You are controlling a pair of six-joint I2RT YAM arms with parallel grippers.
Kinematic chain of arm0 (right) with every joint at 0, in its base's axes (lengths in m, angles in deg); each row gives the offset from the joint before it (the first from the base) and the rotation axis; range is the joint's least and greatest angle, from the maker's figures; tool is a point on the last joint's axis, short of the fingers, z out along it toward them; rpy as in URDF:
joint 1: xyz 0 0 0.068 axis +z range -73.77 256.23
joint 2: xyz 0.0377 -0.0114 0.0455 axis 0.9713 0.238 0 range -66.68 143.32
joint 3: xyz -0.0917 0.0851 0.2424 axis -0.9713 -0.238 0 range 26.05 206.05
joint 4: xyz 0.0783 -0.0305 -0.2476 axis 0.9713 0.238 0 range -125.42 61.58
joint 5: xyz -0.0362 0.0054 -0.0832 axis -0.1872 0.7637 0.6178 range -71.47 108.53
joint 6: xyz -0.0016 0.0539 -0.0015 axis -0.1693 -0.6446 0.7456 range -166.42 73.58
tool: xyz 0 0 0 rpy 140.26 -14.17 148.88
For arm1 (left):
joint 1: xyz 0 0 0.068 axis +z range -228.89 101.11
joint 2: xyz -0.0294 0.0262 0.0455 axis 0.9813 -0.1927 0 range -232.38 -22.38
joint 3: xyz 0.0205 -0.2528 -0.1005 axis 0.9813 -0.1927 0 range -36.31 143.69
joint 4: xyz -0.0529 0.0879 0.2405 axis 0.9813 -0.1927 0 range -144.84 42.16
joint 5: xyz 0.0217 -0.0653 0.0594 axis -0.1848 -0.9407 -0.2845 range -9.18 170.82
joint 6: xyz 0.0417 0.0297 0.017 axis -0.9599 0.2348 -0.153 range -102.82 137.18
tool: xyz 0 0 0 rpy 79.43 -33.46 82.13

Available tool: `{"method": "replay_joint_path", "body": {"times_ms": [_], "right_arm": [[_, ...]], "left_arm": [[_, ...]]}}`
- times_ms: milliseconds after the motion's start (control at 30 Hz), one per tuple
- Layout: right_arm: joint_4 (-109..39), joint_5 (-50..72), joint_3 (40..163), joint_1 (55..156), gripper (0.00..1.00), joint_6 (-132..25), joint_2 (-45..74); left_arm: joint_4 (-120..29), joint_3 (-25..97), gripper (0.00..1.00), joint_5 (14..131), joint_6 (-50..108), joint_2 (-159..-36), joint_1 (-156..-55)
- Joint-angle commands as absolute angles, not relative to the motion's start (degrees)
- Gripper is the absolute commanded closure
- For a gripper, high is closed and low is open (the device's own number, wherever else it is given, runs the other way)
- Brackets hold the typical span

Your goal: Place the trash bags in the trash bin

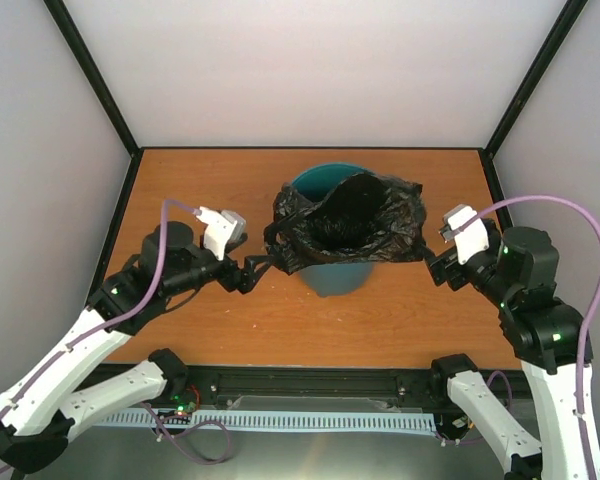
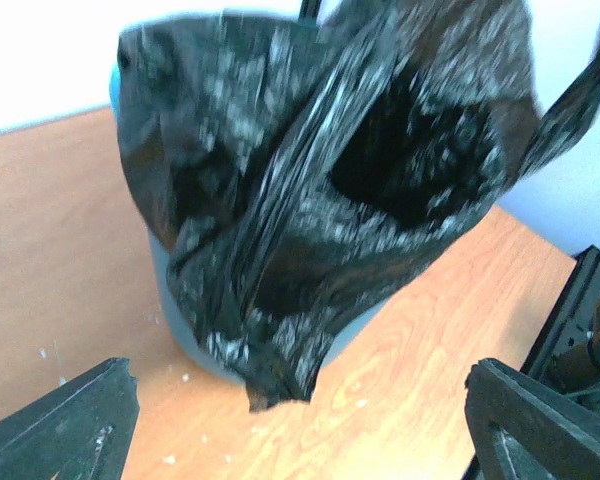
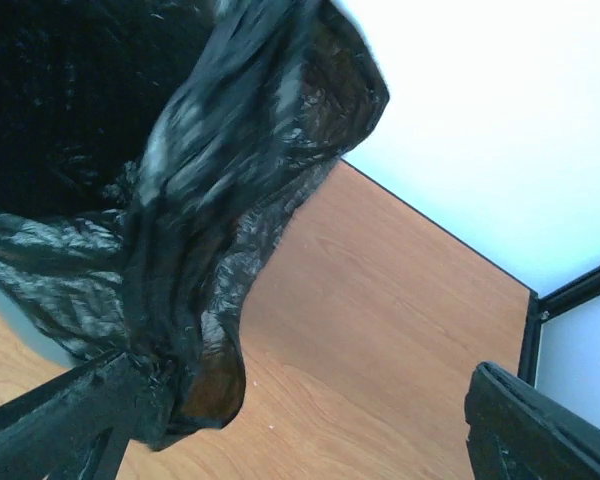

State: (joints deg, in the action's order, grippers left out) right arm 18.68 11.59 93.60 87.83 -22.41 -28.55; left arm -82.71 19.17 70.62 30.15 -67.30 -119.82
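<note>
Next, my left gripper moves outward and toward the bin [image 1: 332, 277], onto the bag's hanging edge, which still lies beyond my open fingers.
The teal trash bin [image 1: 332, 277] stands at the table's middle back. A glossy black trash bag [image 1: 380, 235] is draped over its rim, its mouth open upward and its edges hanging down the outside. My left gripper [image 1: 256, 270] is open just left of the bin, level with the bag's hanging left edge. In the left wrist view the bag [image 2: 310, 200] fills the middle, with the bin wall [image 2: 175, 325] below it, and my gripper [image 2: 305, 440] holds nothing. My right gripper [image 1: 435, 268] is open right of the bin. In the right wrist view my gripper [image 3: 300, 440] is empty, and the bag [image 3: 180, 230] touches one finger [image 3: 60, 420].
The wooden table [image 1: 210, 190] is walled by white panels with black frame posts [image 1: 90, 70]. A black rail [image 1: 310, 383] runs along the near edge between the arm bases. Small white specks lie on the wood near the bin [image 2: 185, 378].
</note>
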Motion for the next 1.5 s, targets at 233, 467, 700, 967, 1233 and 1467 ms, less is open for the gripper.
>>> {"method": "replay_joint_path", "body": {"times_ms": [233, 467, 700, 967, 1233, 1467], "right_arm": [[30.2, -3.0, 106.3, 87.5, 0.00, -17.6, -23.5], [26.3, -6.2, 105.9, 87.5, 0.03, -19.0, -16.1], [17.9, 2.9, 103.2, 87.5, 0.18, -21.0, -11.6], [14.0, 2.7, 103.7, 87.5, 0.60, -23.8, -10.5], [10.6, 5.8, 106.1, 87.5, 0.86, -24.2, -6.5], [6.7, 6.0, 106.1, 87.5, 0.92, -25.7, 0.0]], "left_arm": [[-85.8, 33.0, 0.03, 72.8, 22.4, -80.1, -119.5], [-81.4, 32.1, 0.00, 79.3, 22.2, -82.4, -119.5], [-80.2, 34.4, 0.16, 87.6, 21.8, -85.4, -119.5], [-78.6, 38.1, 0.59, 89.7, 21.0, -89.4, -119.2], [-80.1, 44.6, 0.96, 91.3, 22.8, -98.1, -117.8], [-80.0, 46.7, 0.99, 89.7, 25.5, -102.1, -115.2]]}}
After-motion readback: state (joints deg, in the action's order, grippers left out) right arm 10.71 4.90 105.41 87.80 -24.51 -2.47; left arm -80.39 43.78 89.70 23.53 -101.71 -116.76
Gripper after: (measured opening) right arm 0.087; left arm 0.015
